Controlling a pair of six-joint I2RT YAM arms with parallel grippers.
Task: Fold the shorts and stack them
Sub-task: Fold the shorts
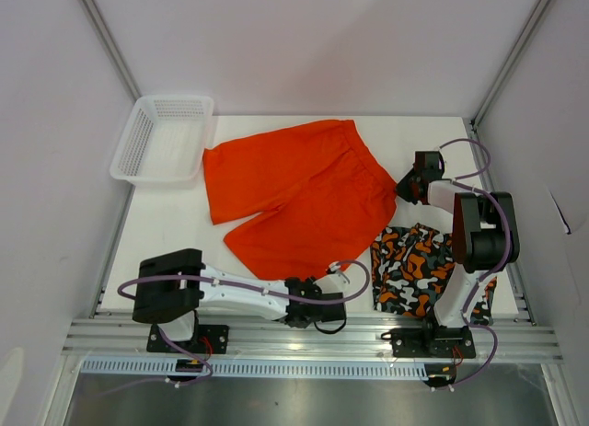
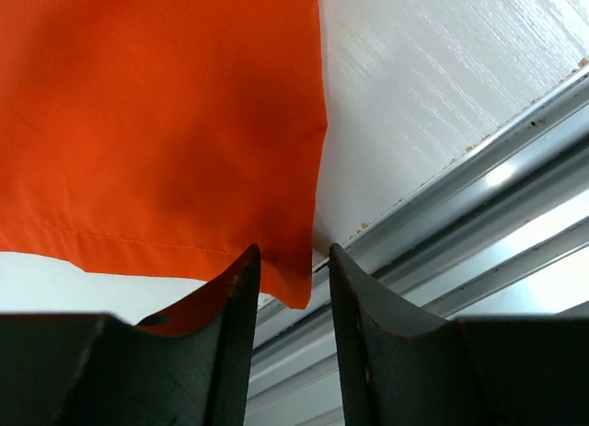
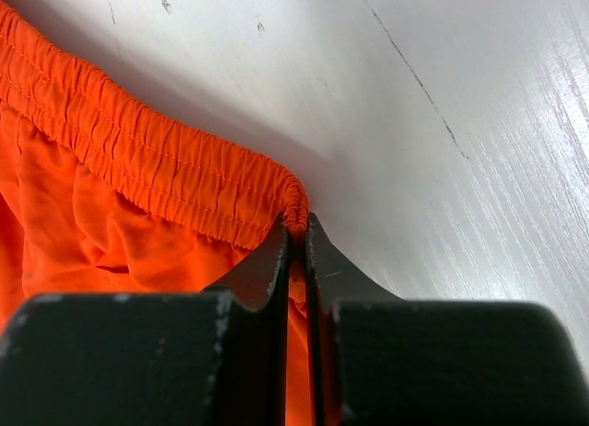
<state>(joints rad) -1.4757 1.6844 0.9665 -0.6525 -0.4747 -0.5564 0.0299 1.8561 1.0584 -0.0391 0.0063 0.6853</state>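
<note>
My right gripper has its corner of the orange shorts and next goes up and carries it outward over the waistband's far end [image 1: 349,127] to release it, since that end lies outward of the gripper.
The plain orange shorts [image 1: 294,191] lie spread flat in the middle of the white table, waistband to the right. The patterned shorts [image 1: 414,270] lie crumpled at the near right. My left gripper [image 1: 339,277] is at the near leg's hem corner. In the left wrist view it is open [image 2: 294,251], with the hem corner of the orange shorts [image 2: 184,122] hanging between the jaws. My right gripper [image 1: 401,189] is at the waistband's right corner. In the right wrist view it is shut [image 3: 296,222] on the waistband of the orange shorts [image 3: 166,159].
A white mesh basket [image 1: 164,136] stands at the far left, in the corner of the table. Aluminium rails [image 2: 479,196] run along the table's near edge, right by the left gripper. Enclosure walls stand on three sides.
</note>
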